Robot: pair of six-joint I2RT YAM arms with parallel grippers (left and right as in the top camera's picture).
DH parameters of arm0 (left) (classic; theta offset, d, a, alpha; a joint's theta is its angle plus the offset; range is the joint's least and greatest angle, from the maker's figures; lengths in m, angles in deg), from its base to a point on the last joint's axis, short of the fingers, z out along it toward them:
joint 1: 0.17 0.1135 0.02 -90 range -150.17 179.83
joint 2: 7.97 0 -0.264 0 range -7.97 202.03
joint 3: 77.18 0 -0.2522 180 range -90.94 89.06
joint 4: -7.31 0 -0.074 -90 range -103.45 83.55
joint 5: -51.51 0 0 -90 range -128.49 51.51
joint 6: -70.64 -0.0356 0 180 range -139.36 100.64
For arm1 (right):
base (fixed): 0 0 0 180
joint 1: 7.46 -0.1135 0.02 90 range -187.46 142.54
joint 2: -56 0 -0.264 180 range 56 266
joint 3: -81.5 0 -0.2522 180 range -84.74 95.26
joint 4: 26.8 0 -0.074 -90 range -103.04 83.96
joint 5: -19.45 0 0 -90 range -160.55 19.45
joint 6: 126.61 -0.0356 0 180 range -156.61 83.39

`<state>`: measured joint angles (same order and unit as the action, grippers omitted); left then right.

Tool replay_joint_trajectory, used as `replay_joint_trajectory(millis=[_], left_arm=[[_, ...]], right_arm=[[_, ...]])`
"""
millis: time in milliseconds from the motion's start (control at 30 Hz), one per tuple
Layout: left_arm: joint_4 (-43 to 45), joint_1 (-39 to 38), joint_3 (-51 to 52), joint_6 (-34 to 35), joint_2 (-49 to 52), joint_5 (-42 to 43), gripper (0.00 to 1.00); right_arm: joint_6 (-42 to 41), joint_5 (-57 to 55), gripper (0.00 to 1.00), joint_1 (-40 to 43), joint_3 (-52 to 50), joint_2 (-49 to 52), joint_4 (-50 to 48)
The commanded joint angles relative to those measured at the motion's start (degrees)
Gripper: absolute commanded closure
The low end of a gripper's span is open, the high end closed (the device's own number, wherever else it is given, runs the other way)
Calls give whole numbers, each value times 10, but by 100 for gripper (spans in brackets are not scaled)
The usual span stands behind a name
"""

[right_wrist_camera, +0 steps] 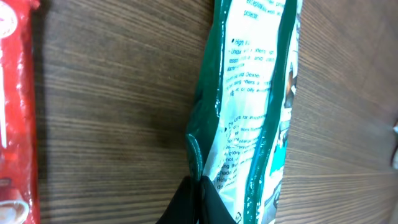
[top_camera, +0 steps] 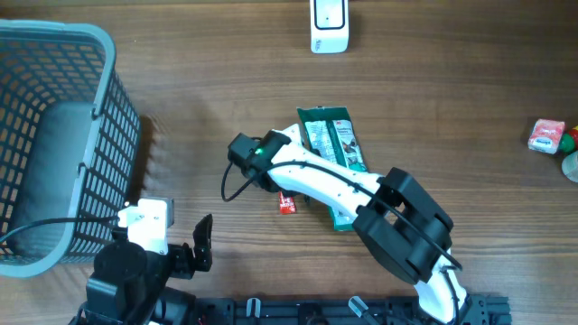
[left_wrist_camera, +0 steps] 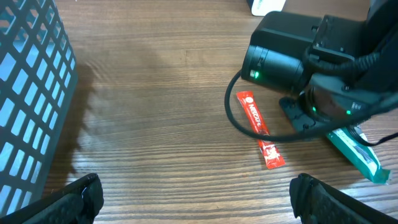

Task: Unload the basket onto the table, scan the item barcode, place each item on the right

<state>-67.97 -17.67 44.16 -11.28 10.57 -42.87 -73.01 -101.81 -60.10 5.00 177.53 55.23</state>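
My right gripper will next pull to the left in the overhead view, over the red stick sachet, and let go of the packet's edge, because the packet's pinched side curls up.
A green and white packet is held tilted mid-table, its gripped edge raised, partly under my right arm. My right gripper is shut on the packet's green side edge, pinching the seam between both fingers. A red stick sachet lies on the wood just beside that gripper; only its end shows from above. A white barcode scanner stands at the table's far edge. My left gripper hangs wide open near the front edge, left of the sachet, with nothing between its fingers.
An empty grey mesh basket fills the left side, close to my left arm. A small red and white pack lies at the far right edge. A black cable loops off my right wrist.
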Motion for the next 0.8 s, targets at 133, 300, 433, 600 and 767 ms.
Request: replay_joint_trajectory(millis=[133,300,433,600,767], left_arm=[[1,3,-4,3,0,5,0],[1,2,-4,3,0,5,0],[1,2,-4,3,0,5,0],[1,3,-4,3,0,5,0],[1,3,-4,3,0,5,0]], right_arm=[[1,197,96,14,29,-7,-64],[0,318,96,12,29,-7,-164],[2,333,67,12,29,-7,-183],[5,348,47,14,44,-30,-179],[17,343,0,28,48,-98,-155]])
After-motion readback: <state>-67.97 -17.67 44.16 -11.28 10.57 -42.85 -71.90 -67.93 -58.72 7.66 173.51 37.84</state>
